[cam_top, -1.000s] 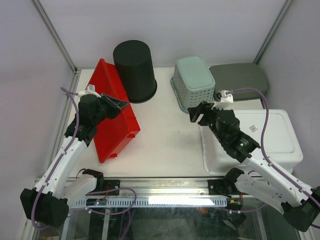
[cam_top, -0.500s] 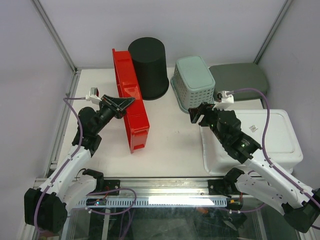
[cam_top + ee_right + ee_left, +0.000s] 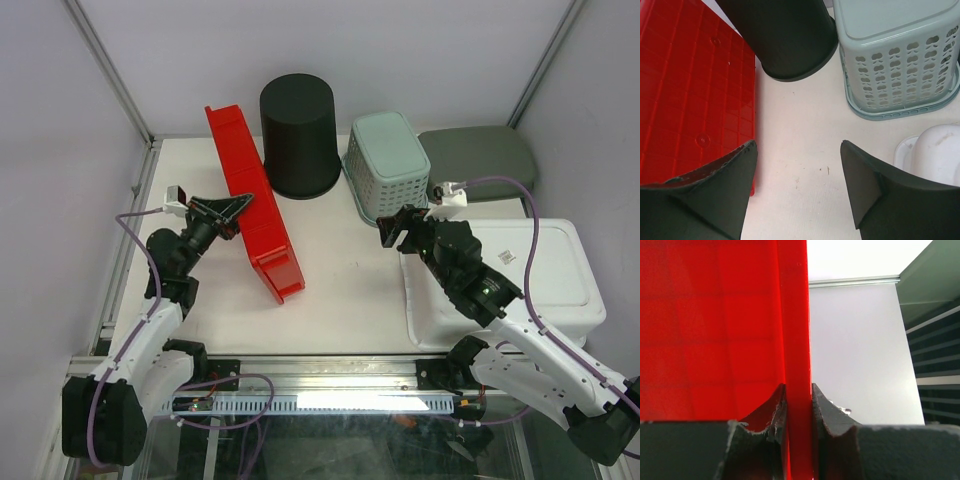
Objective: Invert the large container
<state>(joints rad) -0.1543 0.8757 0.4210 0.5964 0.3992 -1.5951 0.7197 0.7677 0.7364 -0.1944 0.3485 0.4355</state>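
Observation:
The container's ribbed bottom faces sideways, so its upper rim should next be pulled to the left in the top view by my left gripper, over the bare tabletop, and let go.
The large red container (image 3: 258,205) stands on edge on the white table, its ribbed bottom facing right. My left gripper (image 3: 236,206) is shut on its upper rim; in the left wrist view the fingers (image 3: 827,410) pinch the red rim (image 3: 794,315) from both sides, with the container's inside (image 3: 710,330) on the left. My right gripper (image 3: 400,228) is open and empty above the table to the right of the container. Its wrist view shows the red bottom (image 3: 695,90) at left, and the gripper (image 3: 799,145) is clear of it.
An upside-down black bucket (image 3: 298,135) stands right behind the red container, also in the right wrist view (image 3: 780,35). An upside-down pale green basket (image 3: 388,165) (image 3: 895,55), a grey-green lid (image 3: 485,160) and a white tub (image 3: 500,280) fill the right side.
The red container has been tipped from leaning right to standing on edge, still held by my left gripper. The black bucket has shifted to the right. My right arm has not moved.

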